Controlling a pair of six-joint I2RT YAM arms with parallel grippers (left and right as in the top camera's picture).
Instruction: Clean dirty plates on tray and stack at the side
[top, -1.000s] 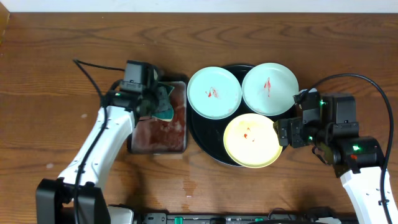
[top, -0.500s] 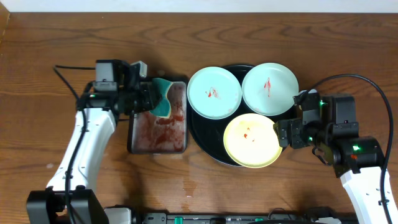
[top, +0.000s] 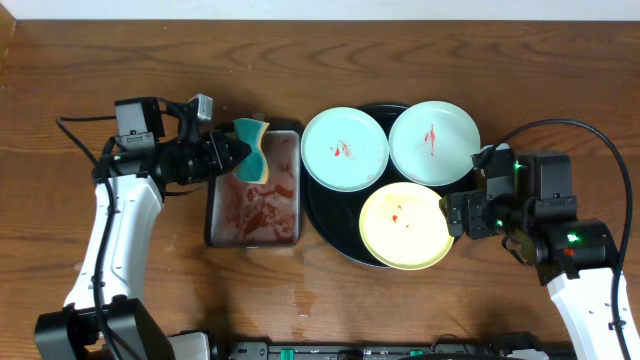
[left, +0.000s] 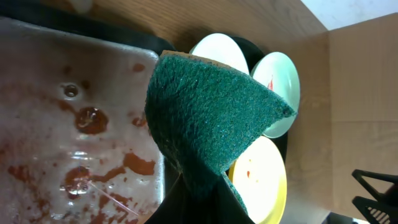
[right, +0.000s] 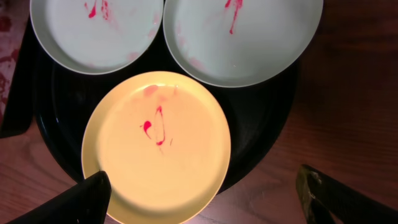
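My right gripper is open above the yellow plate's rim farthest from the pan, with that rim between its fingers, so next I will lower it and close.
Three plates lie on the round black tray (top: 330, 215): a mint one (top: 344, 149) at the left, a mint one (top: 433, 142) at the right, and a yellow one (top: 406, 226) in front. All carry red smears. My left gripper (top: 225, 155) is shut on a folded green sponge (top: 252, 163), which hangs above the far end of the metal pan; in the left wrist view the fingertips show at the bottom edge, pinching the sponge (left: 211, 112). My right gripper (top: 452, 213) stands open at the yellow plate's right edge. In the right wrist view its fingers (right: 87, 196) straddle the yellow plate (right: 155, 146) without touching it.
A rectangular metal pan (top: 255, 205) with red stains and liquid sits just left of the tray. Cables trail from both arms. Brown wood tabletop (top: 500, 60) surrounds the tray, with room behind it and at both sides.
My left arm has risen, lifting the sponge above the pan's far end. The right arm and the plates have not moved.
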